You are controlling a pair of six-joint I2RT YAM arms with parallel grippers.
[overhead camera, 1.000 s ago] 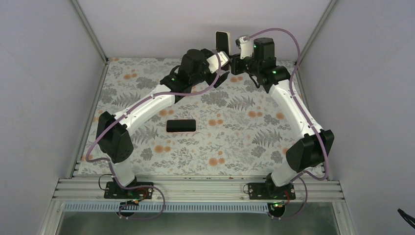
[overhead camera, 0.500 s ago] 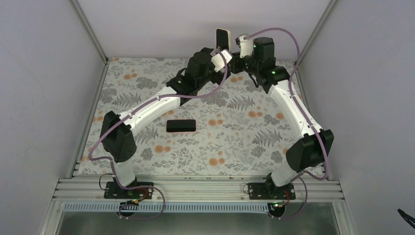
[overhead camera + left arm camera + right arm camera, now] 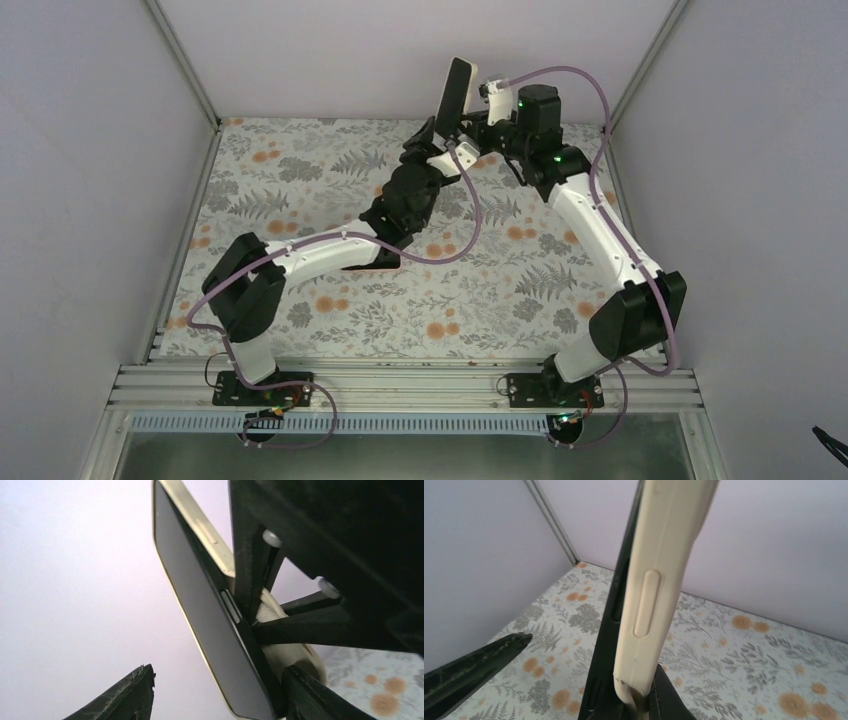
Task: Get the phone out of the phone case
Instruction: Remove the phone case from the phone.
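My right gripper should next bring the cream phone case (image 3: 469, 72) down and back onto the open floral table mat and release it there, since that patch is clear.
The phone (image 3: 454, 92), dark-screened, sits in a cream phone case (image 3: 469, 72) and is held tilted in the air over the back of the table. My right gripper (image 3: 472, 122) is shut on the lower end of the cased phone. In the right wrist view the case's side (image 3: 659, 580) rises from between my right gripper's (image 3: 639, 702) fingers. My left gripper (image 3: 432, 138) reaches up from below. In the left wrist view the phone's screen (image 3: 200, 605) and the case edge (image 3: 200, 517) lie between its fingers. The left gripper (image 3: 217, 682) is open; a gap shows beside the left finger (image 3: 125, 695).
The floral table mat (image 3: 500, 290) spreads below both arms. A dark flat object (image 3: 388, 263) lies at mid-table, mostly hidden under my left forearm. Grey walls and metal corner posts (image 3: 185, 60) close in the back and sides.
My left arm has swung right and drawn in toward the front, covering most of the dark object on the mat, its gripper now turned to point at the phone. Its jaws have narrowed. The right gripper has tilted the phone rightward.
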